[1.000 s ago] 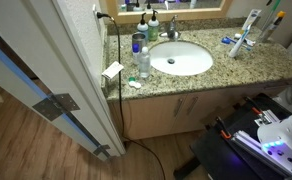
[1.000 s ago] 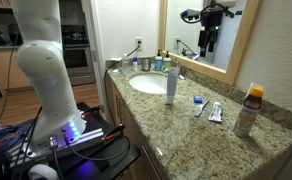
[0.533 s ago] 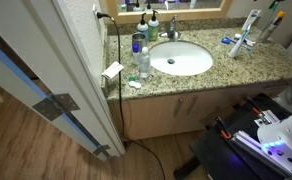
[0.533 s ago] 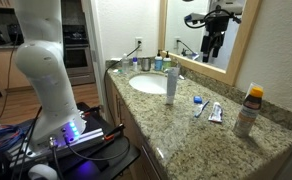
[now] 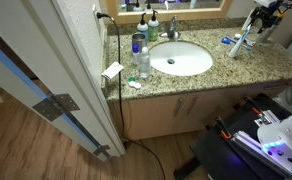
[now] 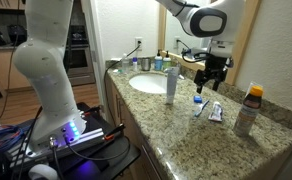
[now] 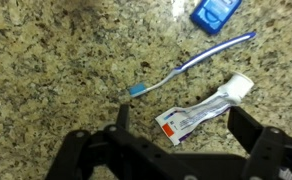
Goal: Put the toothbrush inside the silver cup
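My gripper should next go down onto the toothbrush's neck below it, beside the tube (image 7: 201,110), fingers turned across its slanted handle.
The toothbrush (image 7: 191,64), blue and white, lies flat on the granite counter between a blue floss box (image 7: 215,14) and a toothpaste tube (image 7: 201,110). It also shows in an exterior view (image 6: 199,107). My gripper (image 7: 184,125) is open and empty, hovering just above the tube and close to the toothbrush; it shows in both exterior views (image 6: 208,82) (image 5: 261,18). The silver cup (image 6: 144,63) stands upright at the far side of the sink, by the wall, and also shows in an exterior view (image 5: 137,43).
A pale grey-white squeeze tube stands at the sink's (image 5: 181,58) rim between cup and toothbrush. An orange-capped bottle (image 6: 248,108) stands near the counter's end. A faucet and small bottles line the mirror wall.
The arm has swung down to just over the counter by the toothbrush. Nothing on the counter has moved.
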### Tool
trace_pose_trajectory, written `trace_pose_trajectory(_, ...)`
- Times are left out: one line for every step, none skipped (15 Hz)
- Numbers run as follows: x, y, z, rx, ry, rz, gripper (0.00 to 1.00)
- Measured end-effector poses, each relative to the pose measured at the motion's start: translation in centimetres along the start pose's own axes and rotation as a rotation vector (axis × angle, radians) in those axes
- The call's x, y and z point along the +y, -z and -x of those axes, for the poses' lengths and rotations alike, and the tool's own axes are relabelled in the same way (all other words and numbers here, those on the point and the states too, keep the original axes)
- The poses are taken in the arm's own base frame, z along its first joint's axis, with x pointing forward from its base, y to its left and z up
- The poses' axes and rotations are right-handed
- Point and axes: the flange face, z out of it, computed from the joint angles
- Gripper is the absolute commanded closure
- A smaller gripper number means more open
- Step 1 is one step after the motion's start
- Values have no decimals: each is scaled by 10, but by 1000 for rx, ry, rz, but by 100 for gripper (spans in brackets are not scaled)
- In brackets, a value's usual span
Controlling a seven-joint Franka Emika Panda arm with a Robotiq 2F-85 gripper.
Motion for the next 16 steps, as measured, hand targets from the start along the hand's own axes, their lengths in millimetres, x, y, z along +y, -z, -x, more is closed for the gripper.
trace_pose_trajectory(-1,-3,0,1,1,4,0)
trace_pose_trajectory(-2,1,1,2,4,-2,0)
trace_pose_trajectory(-3,6,3,2,7,-10,0)
trace_pose_trajectory(-4,9,3,3,8,-17,0)
trace_pose_trajectory(-5,10,3,4,8,-19,0)
trace_pose_trajectory(-5,7,3,12,-6,-12,0)
trace_pose_trajectory(-5,-3,5,17,-38,2,0)
trace_pose_trajectory(-5,-19,7,19,-85,21,0)
trace_pose_trajectory(-6,-38,9,22,-138,32,0)
trace_pose_trajectory(-7,-58,12,17,-192,44,0)
trace_pose_trajectory(-9,-76,15,9,-244,46,0)
trace_pose_trajectory(-10,-90,16,-1,-295,39,0)
trace_pose_trajectory(-12,-101,17,-9,-343,29,0)
trace_pose_trajectory(-14,-109,17,-18,-387,14,0)
trace_pose_trajectory(-15,-112,16,-21,-419,-4,0)
trace_pose_trajectory(-17,-112,15,-21,-444,-24,0)
